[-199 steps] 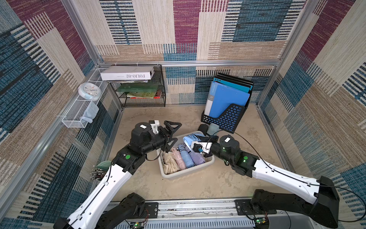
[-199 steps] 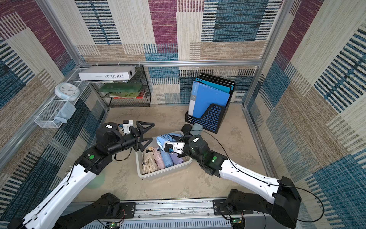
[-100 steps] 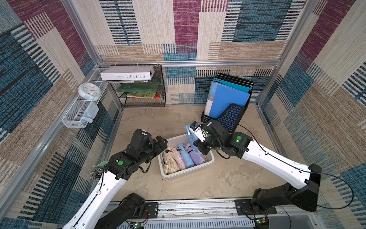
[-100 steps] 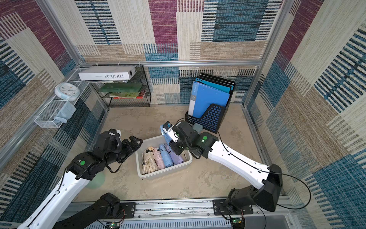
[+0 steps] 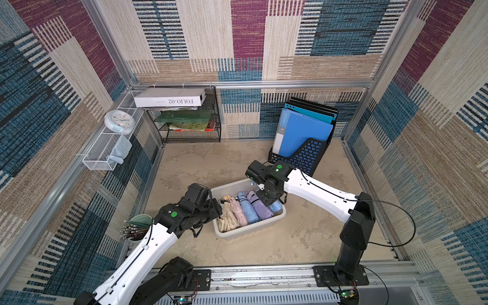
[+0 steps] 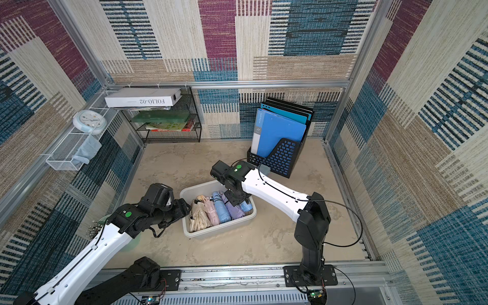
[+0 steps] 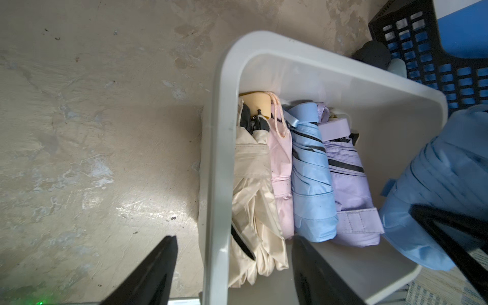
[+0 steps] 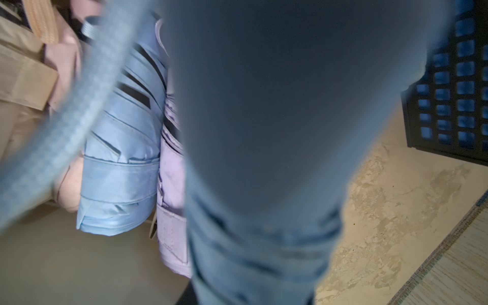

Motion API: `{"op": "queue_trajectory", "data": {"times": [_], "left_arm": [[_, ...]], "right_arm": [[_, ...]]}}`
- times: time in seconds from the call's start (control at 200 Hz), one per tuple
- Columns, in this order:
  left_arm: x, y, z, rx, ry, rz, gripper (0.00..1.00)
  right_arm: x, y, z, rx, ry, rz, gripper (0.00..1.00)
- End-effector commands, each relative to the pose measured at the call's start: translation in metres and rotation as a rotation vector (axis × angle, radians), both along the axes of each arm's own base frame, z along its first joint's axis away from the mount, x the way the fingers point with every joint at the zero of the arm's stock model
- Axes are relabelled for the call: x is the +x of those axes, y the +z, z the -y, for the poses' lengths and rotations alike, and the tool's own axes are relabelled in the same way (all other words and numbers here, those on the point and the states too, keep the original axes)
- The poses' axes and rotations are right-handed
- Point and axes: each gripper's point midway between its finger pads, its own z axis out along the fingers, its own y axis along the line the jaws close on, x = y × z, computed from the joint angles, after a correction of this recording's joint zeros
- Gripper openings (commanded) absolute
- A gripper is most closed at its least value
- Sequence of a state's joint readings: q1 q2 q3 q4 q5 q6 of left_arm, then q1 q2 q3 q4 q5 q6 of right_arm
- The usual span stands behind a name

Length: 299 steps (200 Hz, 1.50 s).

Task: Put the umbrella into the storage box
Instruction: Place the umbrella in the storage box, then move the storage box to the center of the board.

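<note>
My right gripper will move down to the open gap [image 5: 275, 207] beside the purple umbrella and let go of the blue umbrella there, since that gap is below the gripper.
The storage box [image 5: 250, 230] [image 6: 220, 229] is an off-white tub on the floor mid-scene. Beige, pink, light blue and purple folded umbrellas lie side by side in it. My right gripper [image 5: 272, 202] [image 6: 239, 199] points down over the box's right end, shut on a blue umbrella [image 5: 276, 206] [image 7: 443, 182] that hangs into the box beside the purple one. That umbrella [image 8: 264, 132] fills the right wrist view and hides the fingers. My left gripper [image 7: 233, 237] [image 5: 215, 208] is open, one finger on each side of the box's left wall [image 7: 219, 158], not touching it.
A black lattice file holder [image 5: 303, 158] with blue folders stands just behind the box. A black wire shelf [image 5: 190, 126] with books is at the back left. A white mesh basket [image 5: 104, 151] with a clock hangs on the left wall. A cup of pens [image 5: 136, 229] stands near my left arm.
My right arm swung round and brought the blue umbrella down into the box's right end. My left gripper dropped from above to the box's left wall, and its jaws narrowed.
</note>
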<state>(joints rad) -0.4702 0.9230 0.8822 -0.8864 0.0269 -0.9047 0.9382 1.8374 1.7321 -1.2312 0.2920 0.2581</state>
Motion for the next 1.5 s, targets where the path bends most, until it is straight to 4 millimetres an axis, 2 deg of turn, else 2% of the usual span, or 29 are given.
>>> {"op": "queue_trajectory", "data": {"times": [0.0, 0.195, 0.346, 0.396, 0.491, 0.536, 0.636, 0.852, 1.012, 1.097, 1.187, 1.307, 1.423, 1.493], "left_arm": [[0.005, -0.004, 0.005, -0.009, -0.019, 0.014, 0.68], [0.007, -0.017, 0.006, 0.005, -0.027, -0.005, 0.60], [0.008, -0.025, 0.006, 0.018, -0.029, -0.025, 0.54], [0.009, -0.027, 0.006, 0.024, -0.030, -0.026, 0.52], [0.011, -0.029, 0.005, 0.034, -0.029, -0.029, 0.51], [0.011, -0.030, 0.005, 0.038, -0.029, -0.033, 0.51], [0.012, -0.033, 0.005, 0.047, -0.031, -0.038, 0.49], [0.016, -0.042, 0.005, 0.072, -0.041, -0.056, 0.40], [0.014, -0.047, -0.004, 0.135, -0.043, -0.075, 0.24], [0.009, -0.047, -0.015, 0.181, -0.041, -0.081, 0.15], [0.003, -0.046, -0.027, 0.218, -0.039, -0.088, 0.08], [-0.005, -0.045, -0.042, 0.248, -0.027, -0.093, 0.04], [-0.009, -0.043, -0.051, 0.261, -0.019, -0.087, 0.02], [-0.013, -0.041, -0.058, 0.277, -0.012, -0.088, 0.01]], "right_arm": [[-0.007, -0.011, 0.020, -0.095, -0.036, -0.034, 0.03], [-0.013, -0.044, 0.018, -0.114, -0.037, -0.106, 0.02], [-0.013, -0.060, 0.003, -0.037, -0.049, -0.161, 0.06], [-0.011, -0.064, -0.001, -0.023, -0.055, -0.170, 0.13], [-0.006, -0.065, -0.006, 0.001, -0.067, -0.166, 0.42], [-0.004, -0.060, -0.008, 0.019, -0.070, -0.153, 0.52], [0.002, -0.038, -0.014, 0.080, -0.073, -0.108, 0.62], [0.012, 0.012, -0.014, 0.202, -0.111, 0.003, 0.63], [0.035, 0.043, 0.004, 0.342, -0.241, 0.147, 0.64], [0.052, 0.056, 0.021, 0.421, -0.338, 0.240, 0.70], [0.068, 0.060, 0.041, 0.514, -0.460, 0.314, 0.76], [0.084, 0.045, 0.061, 0.611, -0.630, 0.374, 0.79], [0.091, 0.011, 0.070, 0.610, -0.763, 0.351, 0.82], [0.098, -0.008, 0.069, 0.586, -0.791, 0.326, 0.83]]}}
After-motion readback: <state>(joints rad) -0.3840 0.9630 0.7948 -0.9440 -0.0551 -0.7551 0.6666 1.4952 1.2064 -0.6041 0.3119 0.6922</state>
